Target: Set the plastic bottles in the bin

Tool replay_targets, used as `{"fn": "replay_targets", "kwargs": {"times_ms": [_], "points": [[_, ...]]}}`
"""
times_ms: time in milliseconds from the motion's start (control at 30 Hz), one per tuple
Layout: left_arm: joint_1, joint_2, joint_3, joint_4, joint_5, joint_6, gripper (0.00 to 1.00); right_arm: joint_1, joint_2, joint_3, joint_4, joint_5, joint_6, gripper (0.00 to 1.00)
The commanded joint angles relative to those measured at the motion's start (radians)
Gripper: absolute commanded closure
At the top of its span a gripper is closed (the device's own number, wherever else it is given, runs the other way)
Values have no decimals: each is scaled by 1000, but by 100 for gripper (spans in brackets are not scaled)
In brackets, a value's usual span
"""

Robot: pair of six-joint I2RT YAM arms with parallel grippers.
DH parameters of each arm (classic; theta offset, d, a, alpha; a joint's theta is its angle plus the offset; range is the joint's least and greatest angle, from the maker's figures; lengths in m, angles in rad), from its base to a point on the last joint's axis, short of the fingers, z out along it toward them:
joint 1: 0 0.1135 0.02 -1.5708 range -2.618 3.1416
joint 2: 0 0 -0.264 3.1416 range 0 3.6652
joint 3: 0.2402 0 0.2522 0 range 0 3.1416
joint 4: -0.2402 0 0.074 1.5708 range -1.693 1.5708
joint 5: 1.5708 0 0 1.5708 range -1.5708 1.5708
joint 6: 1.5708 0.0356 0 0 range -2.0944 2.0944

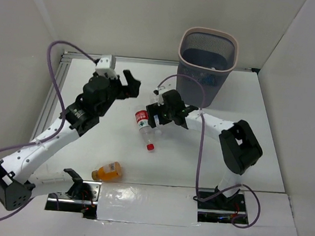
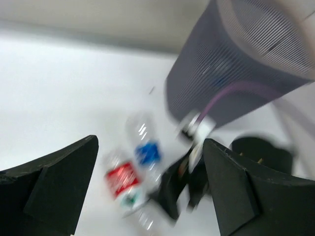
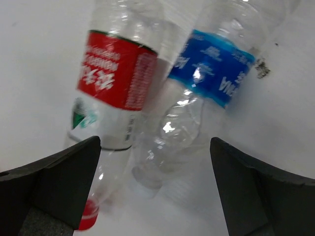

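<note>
My right gripper needs to come down next onto the blue-labelled bottle's clear neck end just below it. It should guide one finger between the bottles, because they touch.
A clear bottle with a red label (image 1: 142, 119) and red cap lies on the table, also in the right wrist view (image 3: 118, 73). A clear blue-labelled bottle (image 3: 211, 66) lies beside it, touching. My right gripper (image 1: 159, 113) hangs open just above both, its fingers either side of their neck ends (image 3: 155, 142). A stubby orange bottle (image 1: 108, 170) lies near the front. The grey mesh bin (image 1: 208, 56) stands at the back. My left gripper (image 1: 130, 85) is open and empty, left of the bottles; its view shows both bottles (image 2: 120, 179) and the bin (image 2: 236, 73).
White walls close in the table on the left, back and right. Purple cables loop from both arms. The right arm's elbow (image 1: 241, 144) sits right of the bottles, in front of the bin.
</note>
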Motion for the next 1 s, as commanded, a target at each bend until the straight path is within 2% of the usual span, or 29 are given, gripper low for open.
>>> {"fn": "replay_targets", "kwargs": {"times_ms": [0, 133, 267, 400, 500, 533, 567, 600, 667, 700, 833, 933, 967], "points": [[-8, -67, -150, -206, -107, -87, 0, 5, 67, 87, 72, 238, 76, 3], [-40, -182, -304, -250, -130, -196, 0, -7, 130, 139, 62, 273, 76, 4], [-59, -184, -414, -260, -130, -271, 0, -7, 179, 150, 53, 263, 57, 7], [-68, -83, -425, -272, -119, -328, 0, -7, 236, 159, 44, 220, 27, 23], [-77, -6, -413, -260, -95, -351, 0, -17, 212, 159, 44, 169, -22, 46], [-77, 10, -413, -260, -94, -360, 0, -17, 201, 159, 35, 126, -36, 50], [-77, 23, -402, -249, -79, -360, 0, -27, 187, 159, 24, 108, -61, 58], [-77, 37, -402, -240, -65, -369, 0, -38, 173, 159, 15, 74, -79, 60], [-77, 82, -402, -240, -52, -380, 0, -67, 109, 226, -48, -95, -125, 69], [-77, 82, -402, -240, -41, -380, 0, -81, 109, 227, -48, -96, -153, 69], [-77, 116, -402, -221, -18, -414, 0, -155, 32, 436, -177, -450, -256, 72], [-77, 148, -402, -194, 2, -436, 0, -218, 11, 588, -230, -634, -276, 73], [-77, 161, -413, -180, 2, -445, 0, -230, 1, 624, -231, -652, -276, 73]]}}
